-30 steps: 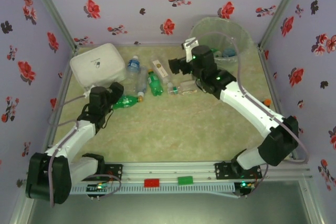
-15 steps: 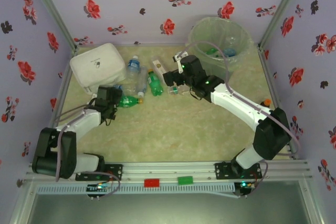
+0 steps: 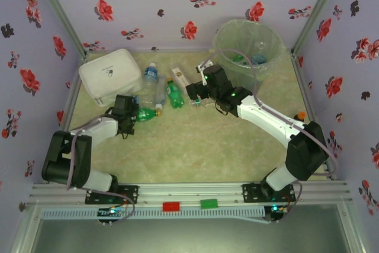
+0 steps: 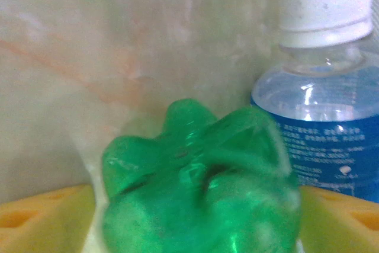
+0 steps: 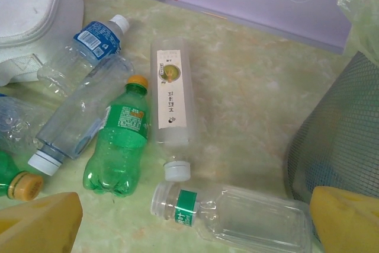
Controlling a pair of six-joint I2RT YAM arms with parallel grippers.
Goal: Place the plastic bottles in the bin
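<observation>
My right gripper will next go back and across toward my left gripper, onto the orange-capped end of the green bottle, because my left gripper covers only the bottle's base.
A green bottle lies on its side left of centre. My left gripper is shut on its base, which fills the gap between the yellow pads in the left wrist view. A blue-labelled bottle with a white cap lies just beyond. My right gripper hangs open over a clear bottle with a green band. Past it lie a white-labelled square bottle, a second green bottle and two clear ones. The bin stands at the back right with bottles inside.
A white rounded box sits at the back left, close to the left arm. The bin's mesh wall is right beside my right gripper. A small orange thing lies by the right wall. The near half of the mat is bare.
The left arm has reached down to the green bottle and its jaws have narrowed onto it. The right arm has swung from the bin down and left over the loose bottles.
</observation>
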